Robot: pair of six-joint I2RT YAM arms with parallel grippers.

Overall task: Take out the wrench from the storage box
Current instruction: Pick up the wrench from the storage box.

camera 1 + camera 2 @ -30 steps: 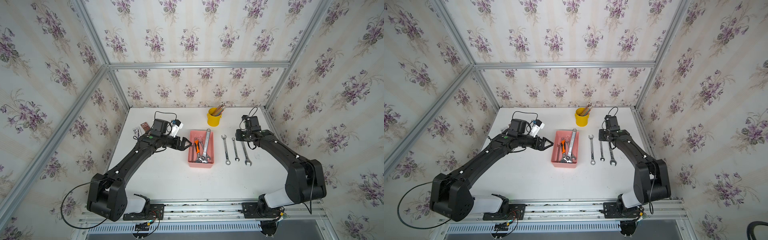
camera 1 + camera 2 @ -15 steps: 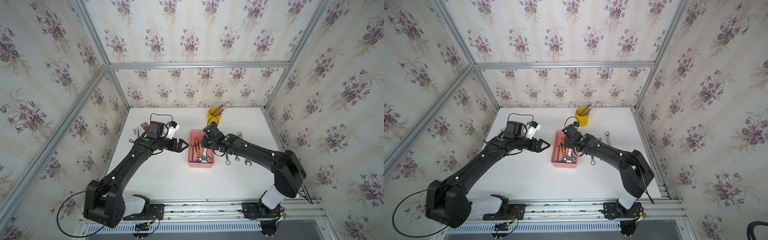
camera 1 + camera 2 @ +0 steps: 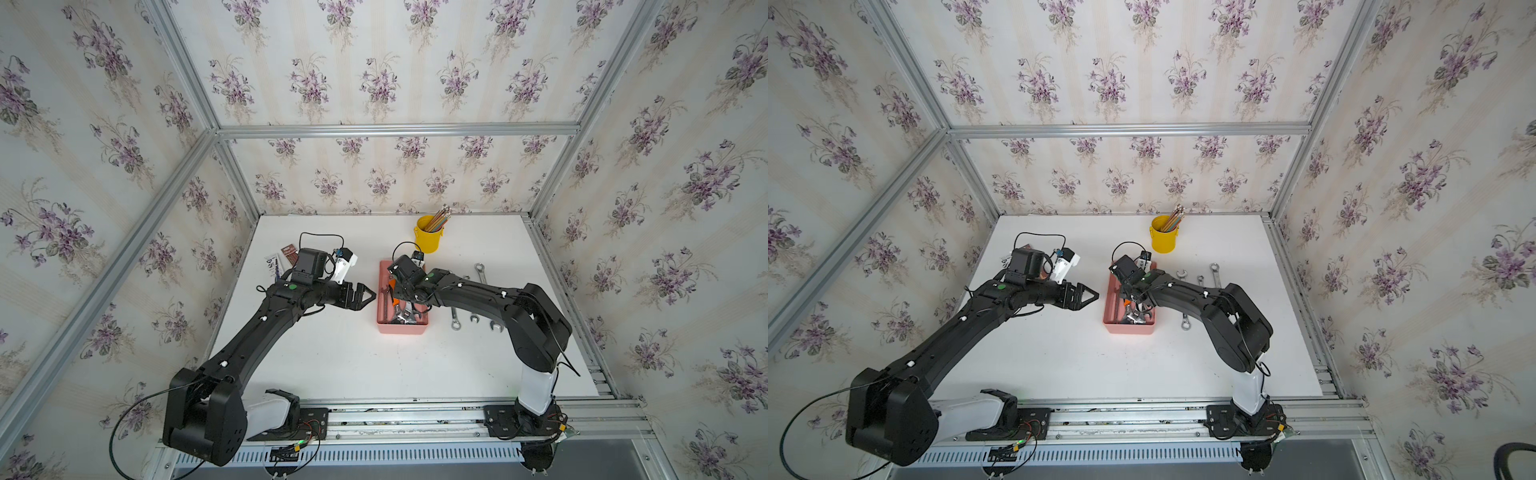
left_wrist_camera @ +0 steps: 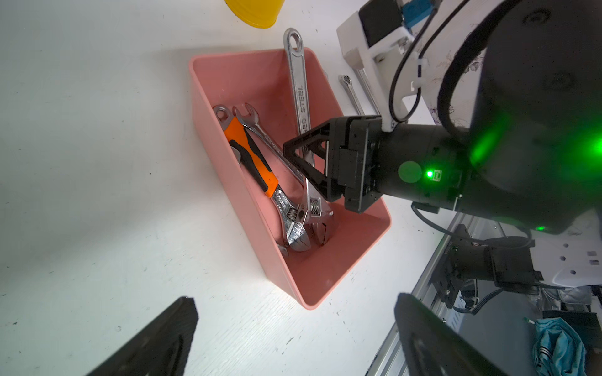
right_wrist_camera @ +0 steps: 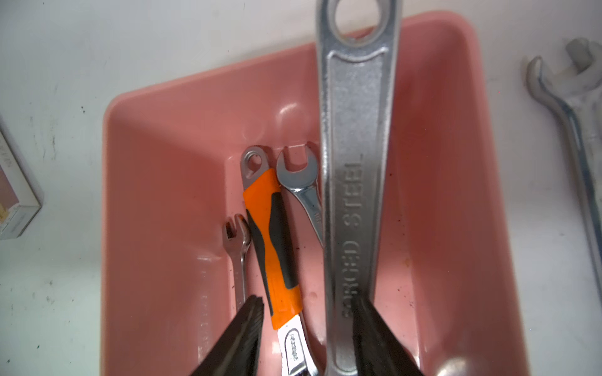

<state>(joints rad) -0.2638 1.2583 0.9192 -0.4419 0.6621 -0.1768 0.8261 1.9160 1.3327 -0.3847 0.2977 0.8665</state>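
Observation:
The long silver wrench's handle (image 5: 341, 343) slopes below, under one finger, so next my right gripper should sink deeper, shift away from the adjustable wrench's orange handle and close around the silver wrench's handle.
The salmon-pink storage box (image 3: 401, 329) (image 3: 1128, 328) (image 4: 244, 211) (image 5: 163, 156) sits mid-table and holds several wrenches. A long silver wrench (image 5: 355, 156) (image 4: 298, 81) stamped FORGED STEEL leans on the far rim. Beside it lie an orange-handled adjustable wrench (image 5: 270, 221) (image 4: 250, 153) and a small open-end wrench (image 5: 298, 175). My right gripper (image 5: 309, 325) (image 3: 409, 301) (image 3: 1133, 298) reaches down into the box. Its jaws are open, one finger outside the orange handle and the other over the long wrench's shaft. My left gripper (image 4: 293, 307) (image 3: 365, 296) hovers wide open and empty, left of the box.
A yellow cup of pencils (image 3: 428, 240) stands behind the box. Three wrenches (image 3: 456, 322) lie on the white table right of the box. Small printed cards (image 3: 282, 259) lie by the left wall. Aluminium rails run along the table's front edge.
My right arm swung left from the wrenches lying on the table to the box, and its gripper now sits lower among the tools. My left gripper drew back slightly left.

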